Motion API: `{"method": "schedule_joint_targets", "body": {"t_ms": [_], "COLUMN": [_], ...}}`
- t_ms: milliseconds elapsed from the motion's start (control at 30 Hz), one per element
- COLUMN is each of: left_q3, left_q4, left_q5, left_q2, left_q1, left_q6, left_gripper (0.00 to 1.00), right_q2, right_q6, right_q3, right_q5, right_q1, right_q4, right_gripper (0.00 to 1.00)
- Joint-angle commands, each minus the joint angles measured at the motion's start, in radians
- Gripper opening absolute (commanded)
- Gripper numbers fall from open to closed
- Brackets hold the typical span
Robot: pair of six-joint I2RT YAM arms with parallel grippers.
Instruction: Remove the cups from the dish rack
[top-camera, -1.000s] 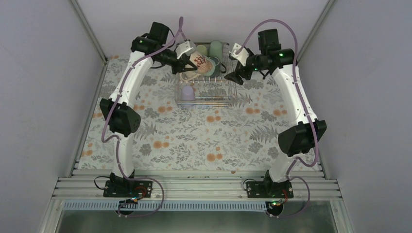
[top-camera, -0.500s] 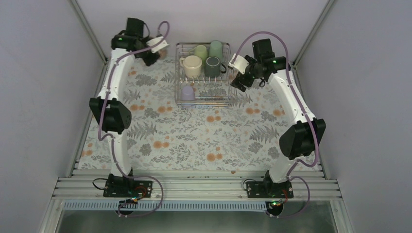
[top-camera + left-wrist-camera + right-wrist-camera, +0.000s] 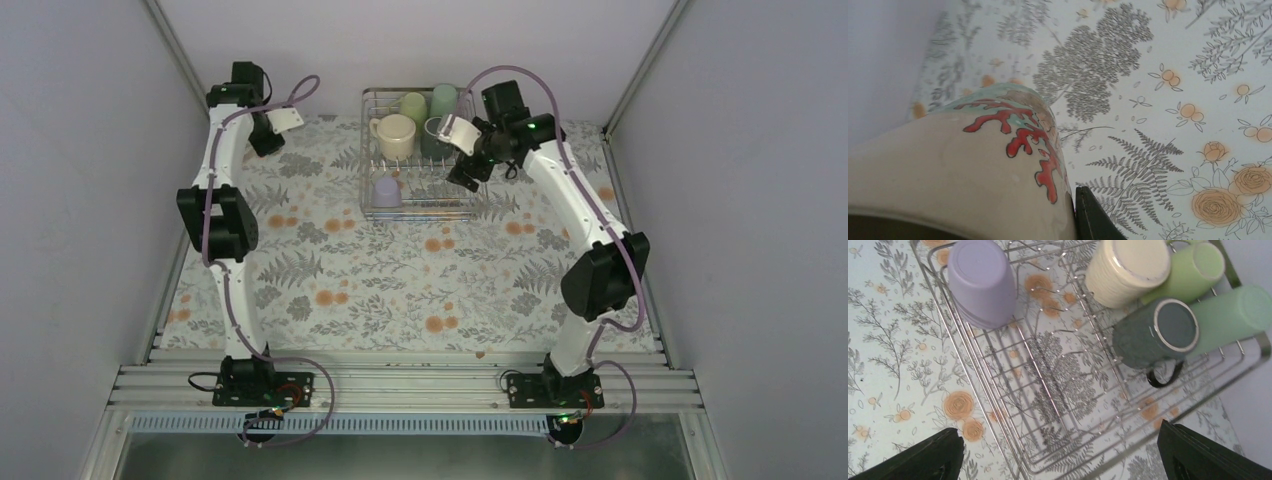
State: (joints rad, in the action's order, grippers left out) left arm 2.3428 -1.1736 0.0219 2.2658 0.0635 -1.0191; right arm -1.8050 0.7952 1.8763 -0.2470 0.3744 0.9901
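Note:
The wall stands close beside the beige cup point(image 3: 968, 165), so the left gripper next needs to draw back and down, away from the wall, and release the cup on open cloth.
My left gripper point(image 3: 264, 142) is at the far left back of the table, shut on the beige cup with red and teal markings point(image 3: 948, 165). One dark finger point(image 3: 1093, 220) presses its side, and the other is hidden behind the cup. The wire dish rack point(image 3: 417, 205) holds a cream cup point(image 3: 395, 135), two pale green cups point(image 3: 413, 103) point(image 3: 444, 98), a dark grey-green mug point(image 3: 1155, 332) and a lavender cup point(image 3: 386, 190). My right gripper point(image 3: 463, 178) hangs open and empty over the rack's right part point(image 3: 1048, 390), with the lavender cup point(image 3: 980, 282) and cream cup point(image 3: 1128, 270) ahead of it.
A floral cloth point(image 3: 400, 280) covers the table. Grey walls stand close on the left, back and right. The left wall point(image 3: 878, 60) is right beside the held cup. The rack stands at the back middle.
My left arm swung from over the rack to the far left back, carrying the beige cup. My right gripper came down a little, staying by the rack's right part.

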Motion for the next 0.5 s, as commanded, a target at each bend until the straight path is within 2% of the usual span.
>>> {"method": "schedule_joint_targets", "body": {"t_ms": [0, 133, 467], "left_q3": [0.047, 0.103, 0.106], "left_q4": [0.025, -0.030, -0.083], "left_q5": [0.024, 0.018, -0.002], "left_q2": [0.018, 0.071, 0.108], "left_q1": [0.021, 0.033, 0.041], "left_q6": [-0.077, -0.081, -0.107], "left_gripper": [0.02, 0.02, 0.02], "right_q2": [-0.048, -0.089, -0.214], "right_q6": [-0.029, -0.037, -0.106], "right_q3": [0.066, 0.094, 0.180], "right_q5": [0.017, 0.028, -0.019], "right_q1": [0.051, 0.092, 0.150], "right_q4": [0.032, 0.037, 0.027], "right_gripper": [1.00, 1.00, 1.00]}}
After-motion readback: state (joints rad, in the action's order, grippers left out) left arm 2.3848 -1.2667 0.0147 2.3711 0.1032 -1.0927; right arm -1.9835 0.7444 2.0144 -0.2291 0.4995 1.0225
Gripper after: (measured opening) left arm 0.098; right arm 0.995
